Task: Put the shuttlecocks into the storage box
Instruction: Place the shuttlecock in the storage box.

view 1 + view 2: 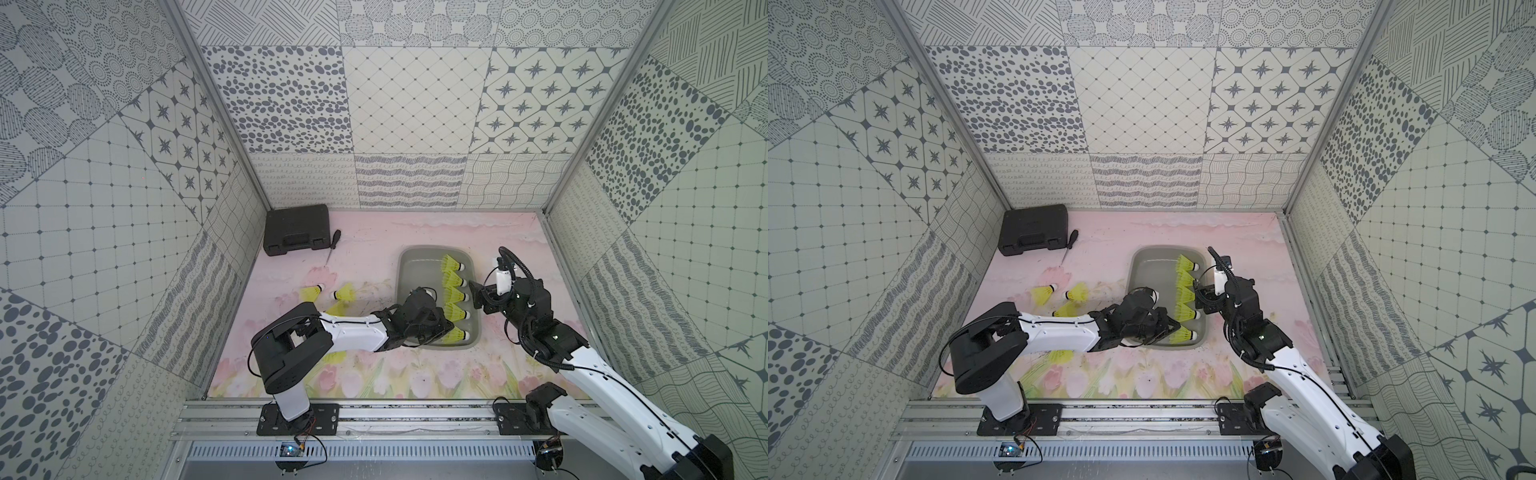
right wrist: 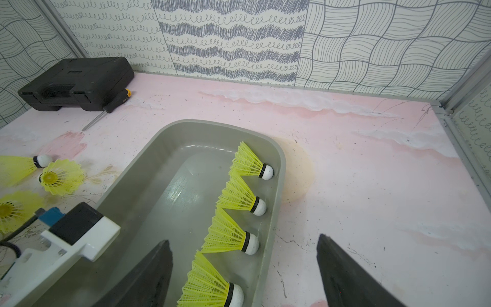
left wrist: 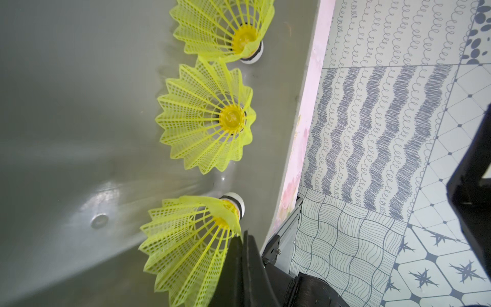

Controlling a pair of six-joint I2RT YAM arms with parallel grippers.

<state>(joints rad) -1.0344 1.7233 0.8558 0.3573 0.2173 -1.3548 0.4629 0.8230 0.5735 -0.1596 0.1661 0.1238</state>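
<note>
My left gripper holds the nearest shuttlecock and will next lower it toward the side of the storage box beside the shuttlecocks' white tips to let go of its skirt. Its neighbours already line that side.
The grey storage box [image 1: 401,266] lies right of the table's middle, with several neon-yellow shuttlecocks [image 1: 453,296] in a row along its right wall, white tips to the wall. My left gripper [image 1: 448,326] reaches into the box's near end. In the left wrist view it [image 3: 242,235] is shut on the skirt wall of the nearest shuttlecock [image 3: 186,247]. My right gripper [image 1: 478,299] hovers open over the box's right wall; its fingers [image 2: 159,265] straddle the wall and hold nothing. Several more shuttlecocks [image 1: 311,293] lie on the table left of the box, two partly under my left arm.
A black hard case [image 1: 296,228] sits in the back left corner with a screwdriver [image 1: 334,243] beside it. Patterned walls close the table on three sides. The box's left half [image 2: 159,191] holds nothing.
</note>
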